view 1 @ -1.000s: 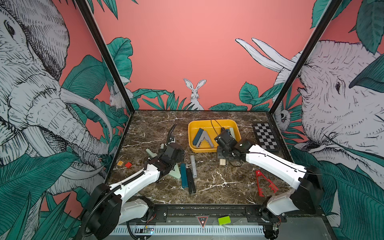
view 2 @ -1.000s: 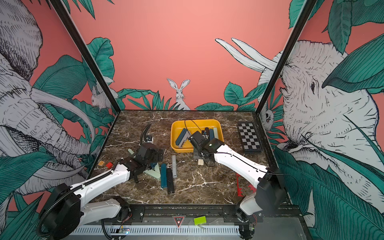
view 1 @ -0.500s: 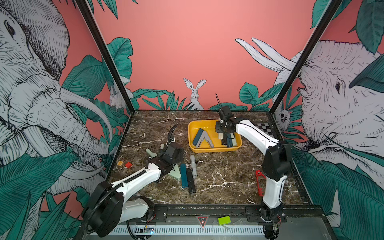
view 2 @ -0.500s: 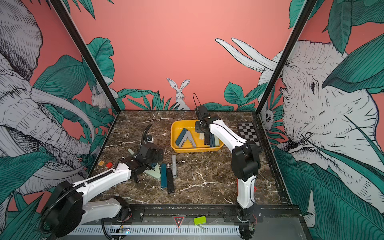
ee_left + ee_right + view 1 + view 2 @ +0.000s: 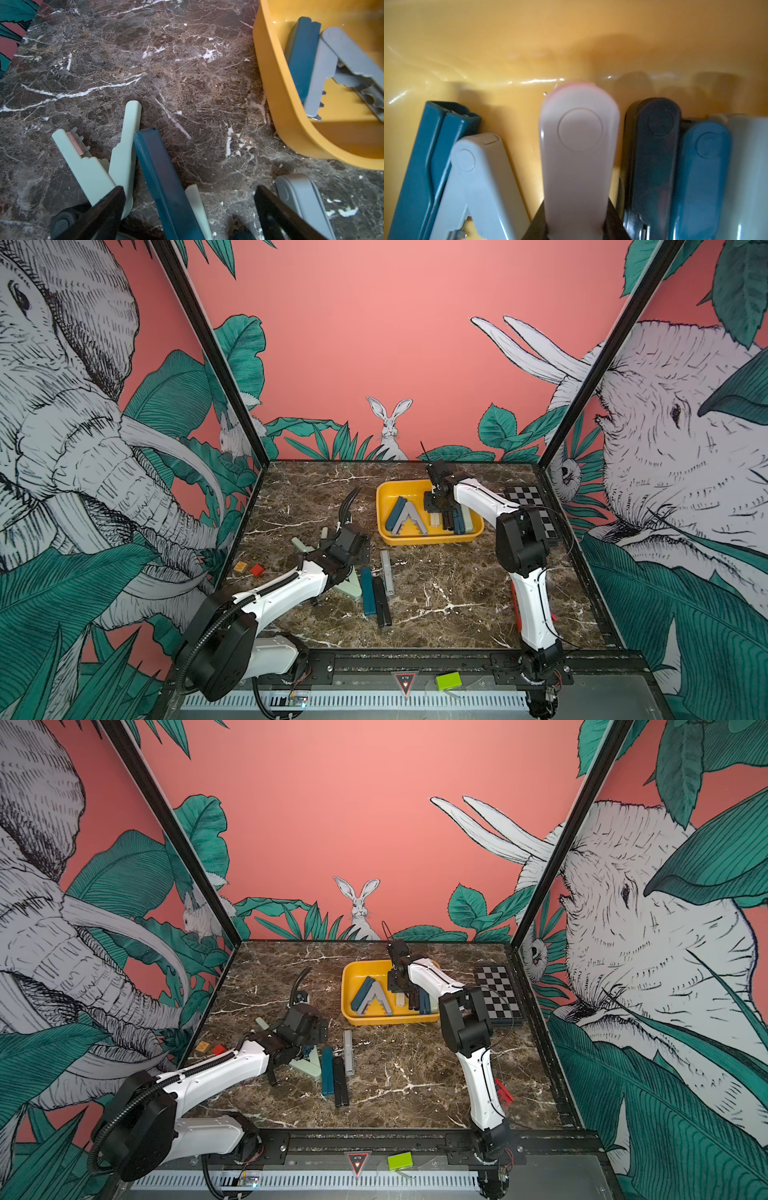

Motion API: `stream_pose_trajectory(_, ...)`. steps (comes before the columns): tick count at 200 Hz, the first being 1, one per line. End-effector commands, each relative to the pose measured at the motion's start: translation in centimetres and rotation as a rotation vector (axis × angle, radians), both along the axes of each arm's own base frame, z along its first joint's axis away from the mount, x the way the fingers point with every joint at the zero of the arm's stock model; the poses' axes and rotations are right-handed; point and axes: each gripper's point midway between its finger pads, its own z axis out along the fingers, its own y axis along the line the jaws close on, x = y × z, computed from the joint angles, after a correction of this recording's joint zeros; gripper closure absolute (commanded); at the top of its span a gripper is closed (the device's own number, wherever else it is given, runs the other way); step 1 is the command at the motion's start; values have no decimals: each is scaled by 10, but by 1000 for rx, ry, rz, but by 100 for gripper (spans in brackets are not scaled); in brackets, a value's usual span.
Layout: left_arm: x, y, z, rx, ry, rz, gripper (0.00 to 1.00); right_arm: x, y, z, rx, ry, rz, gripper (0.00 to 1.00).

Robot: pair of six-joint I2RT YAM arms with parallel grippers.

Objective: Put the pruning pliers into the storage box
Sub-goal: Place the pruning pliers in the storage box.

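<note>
The beige pruning pliers will next go down in my right gripper onto the bare bottom of the box beside the black pliers, and my right gripper will release them there. That part of the bottom is still empty.
The yellow storage box point(image 5: 428, 538) point(image 5: 361, 969) stands at the back middle of the table. In it lie teal point(image 5: 425, 155), grey point(image 5: 481, 176), black point(image 5: 652, 155) and more pruning pliers. My right gripper point(image 5: 577, 226) point(image 5: 434, 512) is down inside the box, shut on a folded beige pruning pliers point(image 5: 579, 145) whose tip is near the far wall. My left gripper point(image 5: 189, 193) point(image 5: 347, 544) stands open low over the table. A teal pliers point(image 5: 164, 176) lies between its fingers and a mint V-shaped one point(image 5: 122, 149) beside it.
Teal point(image 5: 367, 593), black point(image 5: 381, 601) and grey point(image 5: 386, 576) pliers lie side by side mid-table. A thin red one point(image 5: 503, 1090) lies by the right arm. A chequered board point(image 5: 528, 506) is right of the box. Small orange point(image 5: 240, 567) and red point(image 5: 256, 570) blocks sit at the left edge.
My right arm carried the beige pliers from the table in front of the box up over it and down inside. The left arm has moved only a little.
</note>
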Motion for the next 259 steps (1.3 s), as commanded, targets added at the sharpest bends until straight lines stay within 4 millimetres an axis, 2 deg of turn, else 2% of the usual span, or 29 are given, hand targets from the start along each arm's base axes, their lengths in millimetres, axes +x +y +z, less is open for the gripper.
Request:
stream_pose_trajectory(1, 4, 0, 9, -2, -14, 23, 1, 0, 0, -10, -3, 20, -7, 100)
stream_pose_trajectory(61, 5, 1, 18, 7, -31, 19, 1, -4, -24, -33, -82, 83, -34, 100)
stream_pose_trajectory(112, 3, -13, 21, 17, -43, -21, 1, -9, -39, -34, -117, 96, -38, 99)
stream_pose_trajectory(137, 6, -16, 22, 25, -46, -21, 1, -9, -38, -35, -116, 101, -33, 92)
stream_pose_trajectory(171, 7, -16, 23, 36, -44, -12, 1, -10, -38, -38, -119, 108, -38, 72)
stream_pose_trajectory(194, 8, -14, 26, 47, -53, -8, 1, -11, -37, -39, -105, 111, -43, 65)
stream_pose_trajectory(211, 8, -13, 26, 54, -52, -8, 1, -13, -40, -41, -115, 116, -47, 64)
stream_pose_trajectory(231, 6, -11, 26, 59, -48, -5, 1, -18, -54, -43, -182, 125, -51, 64)
stream_pose_trajectory(247, 6, -11, 27, 57, -53, -5, 1, -21, -53, -45, -164, 130, -44, 63)
stream_pose_trajectory(259, 7, -11, 27, 56, -56, -6, 1, -21, -48, -45, -134, 127, -39, 59)
